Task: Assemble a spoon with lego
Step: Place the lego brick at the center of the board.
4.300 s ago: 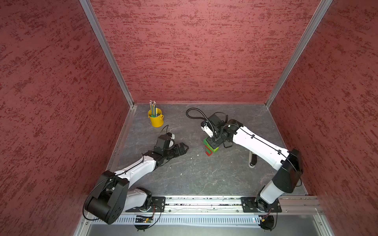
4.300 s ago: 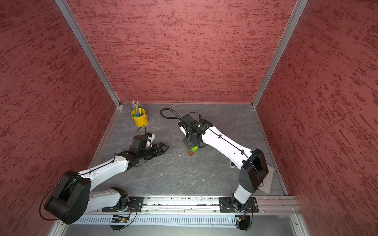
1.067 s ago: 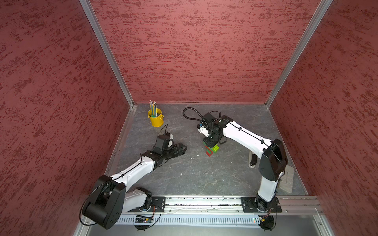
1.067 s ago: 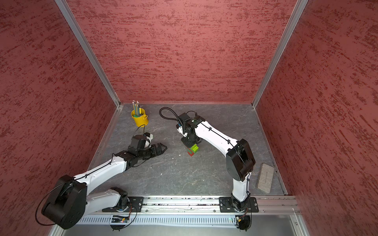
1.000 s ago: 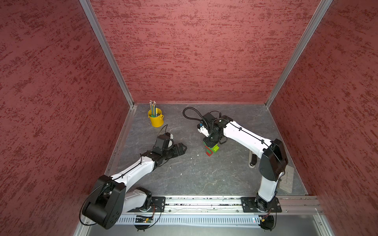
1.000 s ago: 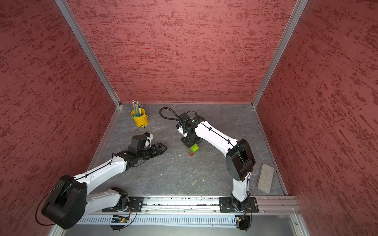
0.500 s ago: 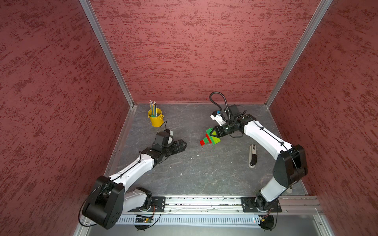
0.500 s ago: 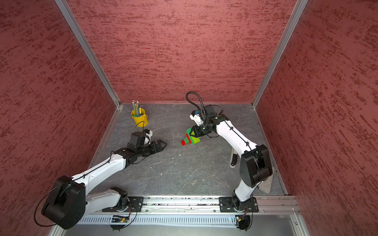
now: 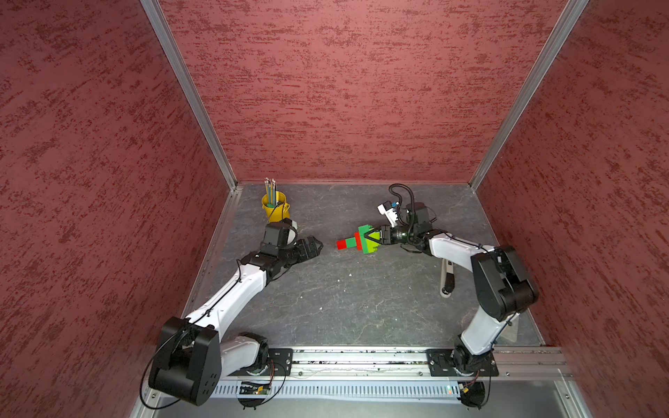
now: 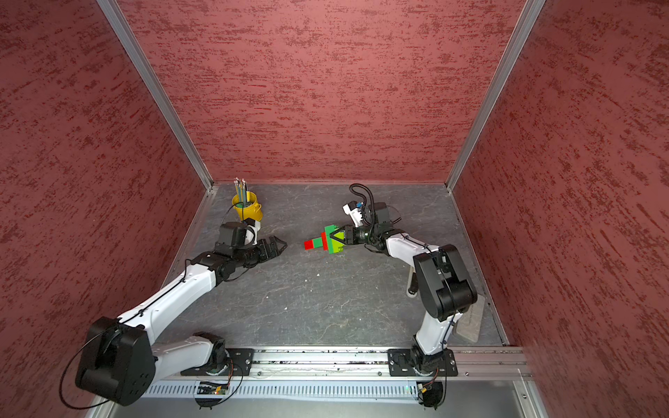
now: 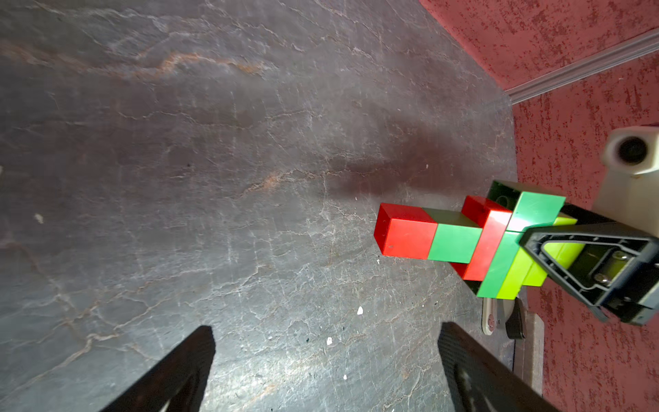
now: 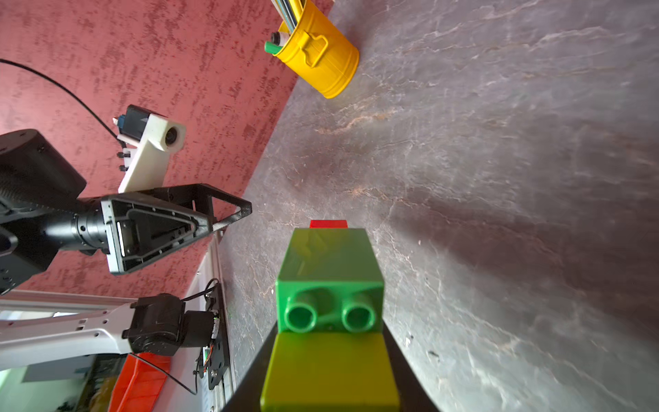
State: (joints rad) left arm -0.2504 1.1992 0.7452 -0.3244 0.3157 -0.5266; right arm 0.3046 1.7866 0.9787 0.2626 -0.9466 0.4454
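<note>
The right gripper goes down to the bare floor below it next and lets go of the spoon's lime head, since the spoon still hangs level in the air.
The spoon is a flat figure of red, dark-green and lime lego, held level above the floor in both top views. My right gripper is shut on its lime head, fingers on either side. The red handle end points at my left gripper. That gripper stands open and empty, a short gap from the handle tip. The right wrist view shows the left gripper side on.
A yellow bucket with pencils stands at the back left, just behind the left wrist. A white-and-black oblong tool lies beside the right arm. A grey slab lies at the front right corner.
My right gripper has raised the spoon, and turned it level with the handle toward the left gripper. The left gripper rose slightly, staying open.
</note>
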